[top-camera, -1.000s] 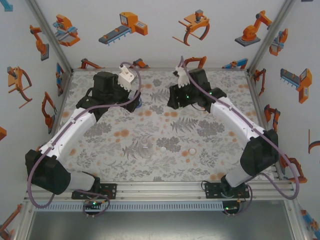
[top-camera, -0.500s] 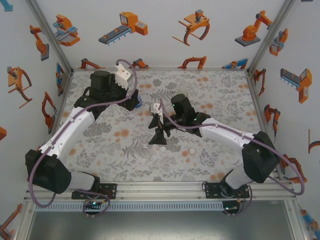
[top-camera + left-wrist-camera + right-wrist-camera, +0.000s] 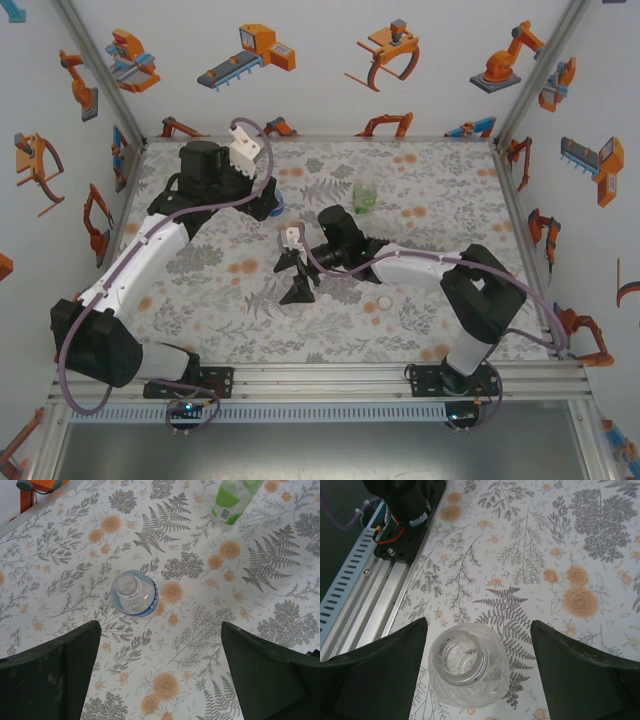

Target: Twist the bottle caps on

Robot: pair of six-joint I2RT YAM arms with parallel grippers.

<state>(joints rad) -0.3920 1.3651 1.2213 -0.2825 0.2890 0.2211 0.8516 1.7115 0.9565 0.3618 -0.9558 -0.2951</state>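
Observation:
The bottle's uncapped opening is already between my open right gripper's fingers, so I should lower them around the clear bottle point(image 3: 467, 672) next and close.
A plain clear bottle point(image 3: 467, 672) stands upright with its mouth uncapped between the fingers of my open right gripper point(image 3: 479, 626), nearer the left finger and touching neither. From above, that gripper point(image 3: 293, 278) hangs over the table's near centre. Two white caps lie on the cloth to its right. The blue-labelled bottle point(image 3: 134, 592) stands uncapped just ahead of my open left gripper point(image 3: 160, 627), which has nothing in it. The green-tinted bottle point(image 3: 364, 195) stands alone at the back middle, and the left wrist view catches its lower part point(image 3: 231, 500).
The floral cloth point(image 3: 430, 200) covers the table, with patterned walls on three sides. In the right wrist view, the aluminium rail point(image 3: 365, 600) and the left arm's base point(image 3: 405, 505) lie close behind the clear bottle.
My right arm swung from the back of the table to the near centre over the clear bottle, leaving the green-tinted bottle standing, and its jaws widened. The left arm hardly moved.

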